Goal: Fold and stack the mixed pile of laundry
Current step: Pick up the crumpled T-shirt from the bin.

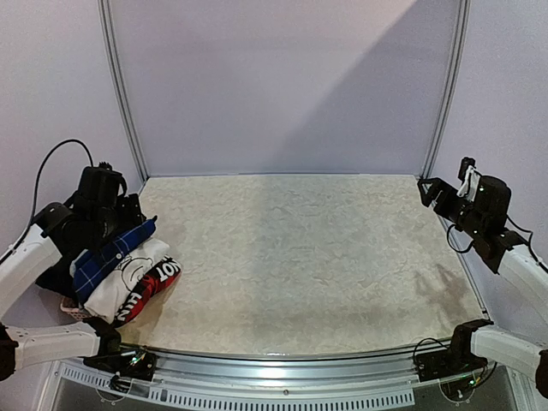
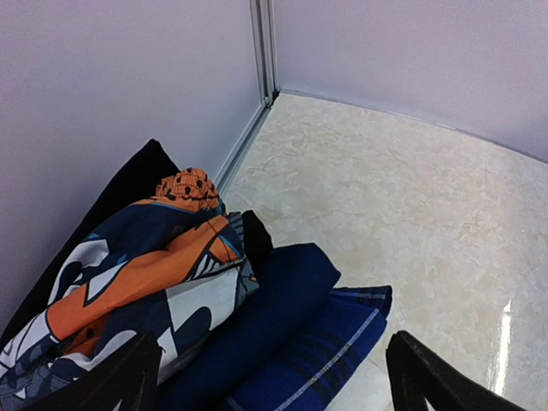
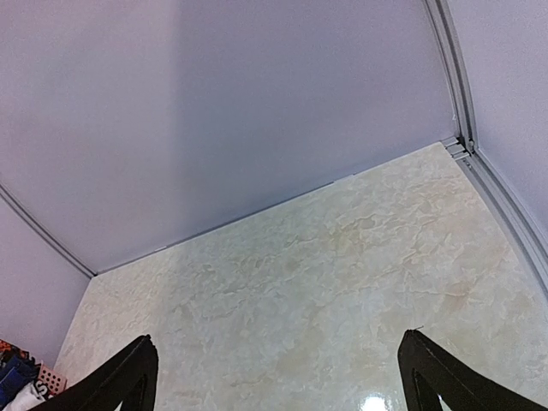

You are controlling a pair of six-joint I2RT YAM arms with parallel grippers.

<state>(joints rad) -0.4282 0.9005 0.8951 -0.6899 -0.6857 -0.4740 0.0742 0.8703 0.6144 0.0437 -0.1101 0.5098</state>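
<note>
My left gripper comes down and back onto the white T-shirt's far part (image 1: 154, 250) below it next, since the blue plaid piece leaves that part of the T-shirt bare.
The mixed laundry pile (image 1: 120, 270) lies heaped at the table's left edge. On top is a blue plaid piece (image 1: 111, 253), under it a white printed T-shirt (image 1: 128, 276), and a red-black shirt with white lettering (image 1: 156, 285) lies beside that. My left gripper (image 1: 130, 211) hovers open over the back of the pile. In the left wrist view its fingers (image 2: 141, 364) stand wide above the blue plaid (image 2: 334, 342), a navy piece (image 2: 278, 295) and an orange-patterned piece (image 2: 145, 274), touching none. My right gripper (image 1: 428, 193) hangs open at the far right, with only bare table between its fingertips (image 3: 276, 342).
A small pinkish woven basket (image 1: 75, 310) peeks out under the pile's near side and shows at the far left in the right wrist view as the basket (image 3: 47, 377). The marbled tabletop (image 1: 308, 257) is ringed by pale walls with metal corner posts (image 1: 120, 94).
</note>
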